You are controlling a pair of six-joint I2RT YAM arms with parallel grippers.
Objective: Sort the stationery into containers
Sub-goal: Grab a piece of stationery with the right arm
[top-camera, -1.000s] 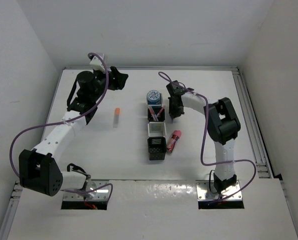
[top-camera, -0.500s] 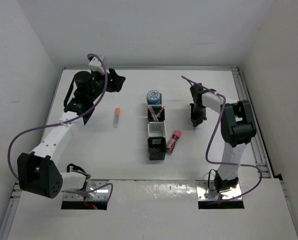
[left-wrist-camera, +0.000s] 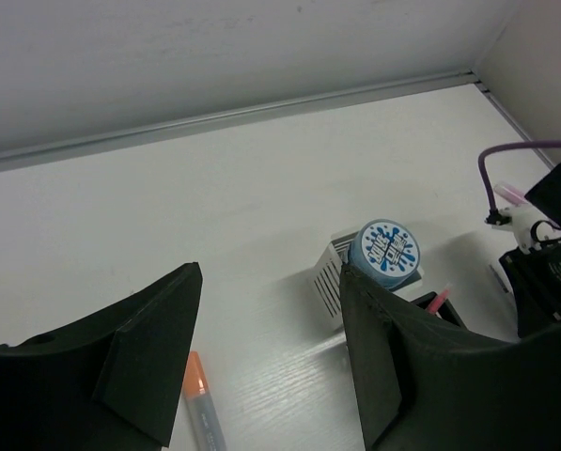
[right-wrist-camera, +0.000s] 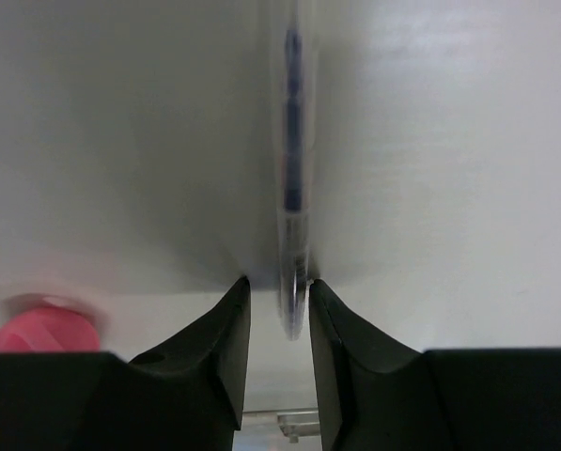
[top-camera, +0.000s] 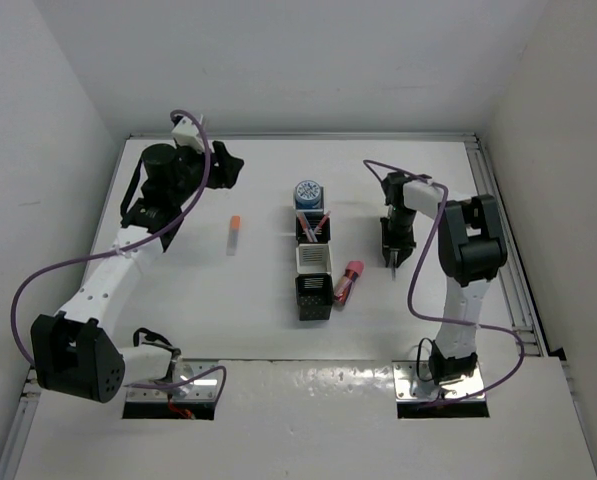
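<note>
My fingers have only the near end of the thin grey pen between them, so my right gripper will move outward along it and close around its dark part (right-wrist-camera: 294, 127).
The containers (top-camera: 314, 262) are a joined row of black mesh and white cups mid-table. One blue-and-white roll (top-camera: 308, 193) sits on the far white cup, and thin pens (top-camera: 316, 226) stand in the black cup beside it. A pink-red marker (top-camera: 349, 282) lies right of the row. A white stick with an orange cap (top-camera: 234, 234) lies to the left. My right gripper (top-camera: 393, 256) points down with its jaws narrowly apart around a thin pen (right-wrist-camera: 292, 141) lying on the table, with a gap on one side. My left gripper (top-camera: 223, 170) is open and empty at the far left.
White walls close the table on three sides. A metal rail (top-camera: 503, 225) runs along the right edge. The left wrist view shows the roll (left-wrist-camera: 385, 252), the orange-capped stick (left-wrist-camera: 200, 399) and the right arm (left-wrist-camera: 543, 272).
My right gripper left the cup row, swung right with the pen and let go of it on the table. My left arm drew back slightly to the left.
</note>
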